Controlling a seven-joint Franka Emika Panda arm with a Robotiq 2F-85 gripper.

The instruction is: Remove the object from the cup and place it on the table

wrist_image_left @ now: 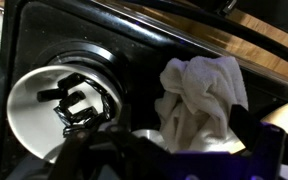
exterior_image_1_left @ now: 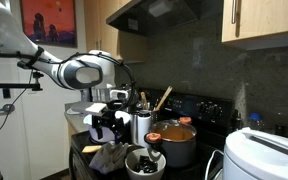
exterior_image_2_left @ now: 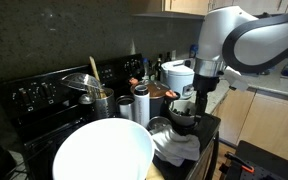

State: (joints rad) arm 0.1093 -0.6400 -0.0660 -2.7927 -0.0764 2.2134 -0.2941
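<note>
The bunched folds of the crumpled towel (exterior_image_1_left: 109,157) are below and off to my left, not yet between my open fingers, so I will move my gripper left and lower it onto them next and then close.
In the wrist view a white bowl (wrist_image_left: 29,110) stands on the black stovetop and holds a black wiry object (wrist_image_left: 79,103). A crumpled white towel (wrist_image_left: 199,90) lies to the right of it. My gripper (wrist_image_left: 174,158) hovers above the towel and beside the bowl. Its dark fingers are spread apart with nothing between them. In an exterior view the gripper (exterior_image_1_left: 106,126) hangs over the towel (exterior_image_1_left: 109,157), left of the bowl (exterior_image_1_left: 144,163). In an exterior view the gripper (exterior_image_2_left: 197,109) is above the towel (exterior_image_2_left: 180,148).
A steel pot with orange contents (exterior_image_1_left: 176,142), a steel cup with a wooden spoon (exterior_image_1_left: 142,125) and a white appliance (exterior_image_1_left: 259,155) crowd the stove. A large white bowl (exterior_image_2_left: 102,152) fills the foreground, with steel cups (exterior_image_2_left: 134,105) behind it.
</note>
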